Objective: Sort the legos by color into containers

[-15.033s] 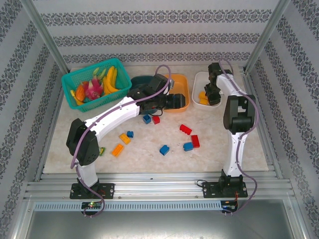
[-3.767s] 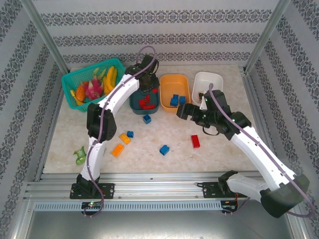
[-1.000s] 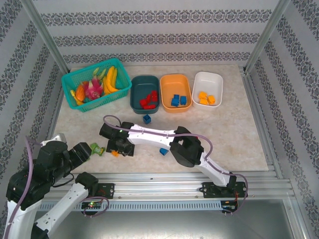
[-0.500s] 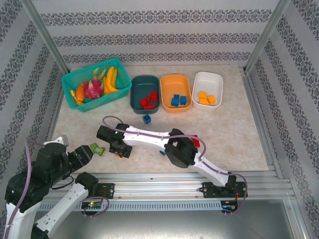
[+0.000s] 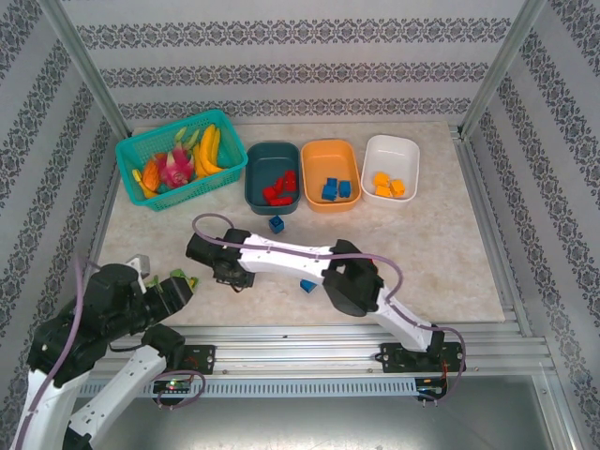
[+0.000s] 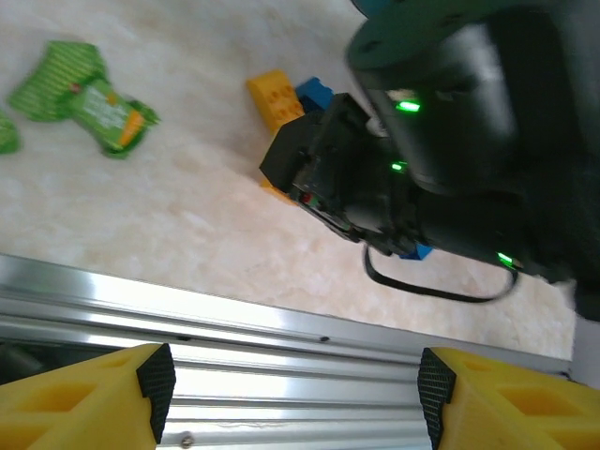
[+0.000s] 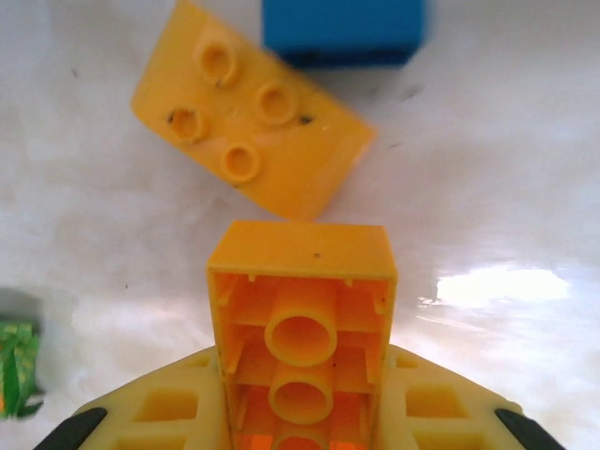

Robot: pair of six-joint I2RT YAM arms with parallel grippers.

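The right gripper lifts and swings outward next, past the orange tub (image 5: 328, 146) to the white tub of orange-yellow legos, then releases its lego over its empty far end (image 5: 387, 156).
My right gripper (image 5: 235, 277) reaches across to the table's front left and is shut on an orange-yellow lego (image 7: 300, 328), whose hollow underside faces the wrist camera. Just beyond it lie another orange-yellow lego (image 7: 248, 141) and a blue lego (image 7: 342, 28). More blue legos lie mid-table (image 5: 277, 223) and by the right arm (image 5: 307, 284). At the back stand the containers: the teal tub (image 5: 267, 161) with red legos (image 5: 278, 190), the orange tub (image 5: 328, 146) with blue ones (image 5: 335, 188), and the white tub (image 5: 391, 142) with orange-yellow ones (image 5: 389, 186). My left gripper (image 6: 295, 394) is open over the front rail, holding nothing.
A small green item (image 5: 184, 278) lies on the table between the two grippers. A teal mesh basket (image 5: 164, 131) of toy fruit stands at the back left. The aluminium rail (image 6: 281, 319) runs along the near edge. The right arm (image 5: 291, 253) spans the table's front middle.
My right gripper has shut on the orange-yellow lego and raised it slightly. The left arm has shifted a little to the right, its jaws unchanged.
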